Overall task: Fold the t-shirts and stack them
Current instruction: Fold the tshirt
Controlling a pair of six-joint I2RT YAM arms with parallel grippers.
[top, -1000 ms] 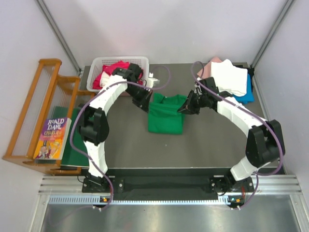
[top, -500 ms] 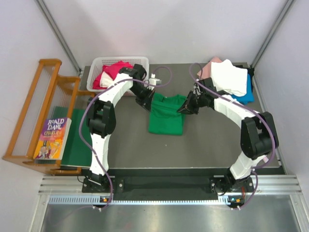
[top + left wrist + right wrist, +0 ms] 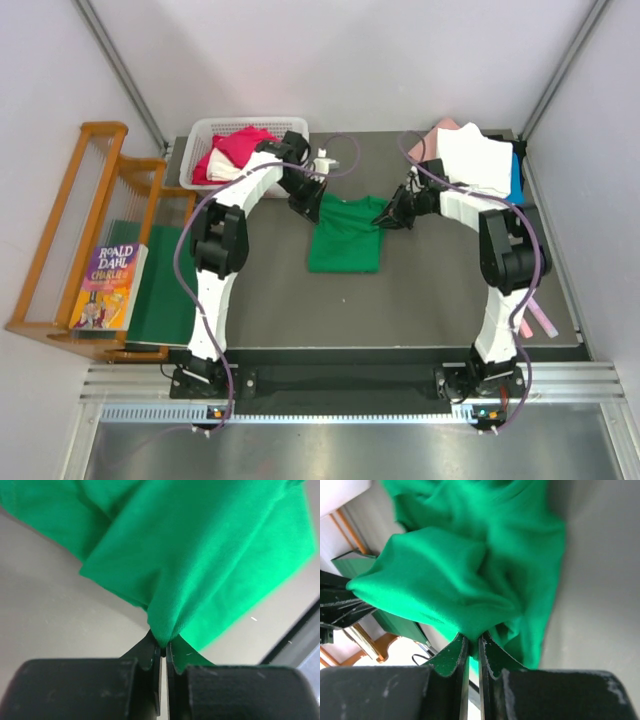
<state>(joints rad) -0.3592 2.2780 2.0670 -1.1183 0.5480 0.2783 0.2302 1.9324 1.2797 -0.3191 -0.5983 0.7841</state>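
The green t-shirt is nearly square to the table's front edge. My right gripper will next move slightly outward toward the green t-shirt's far edge, turn the shirt a little and let go.
A bright green t-shirt lies folded on the table's middle. My left gripper is shut on its far left corner; the cloth bunches between the jaws in the left wrist view. My right gripper is shut on its far right corner, and the green cloth shows pinched in the right wrist view. A stack of folded shirts, pink, white and blue, sits at the far right. Red and white cloth lie in the basket.
A white basket stands at the far left. A wooden rack with a book and a dark green mat stands left of the table.
Both grippers have drawn the green shirt's far edge towards the back of the table. The shirt has shifted a little farther away and its far edge is stretched straighter.
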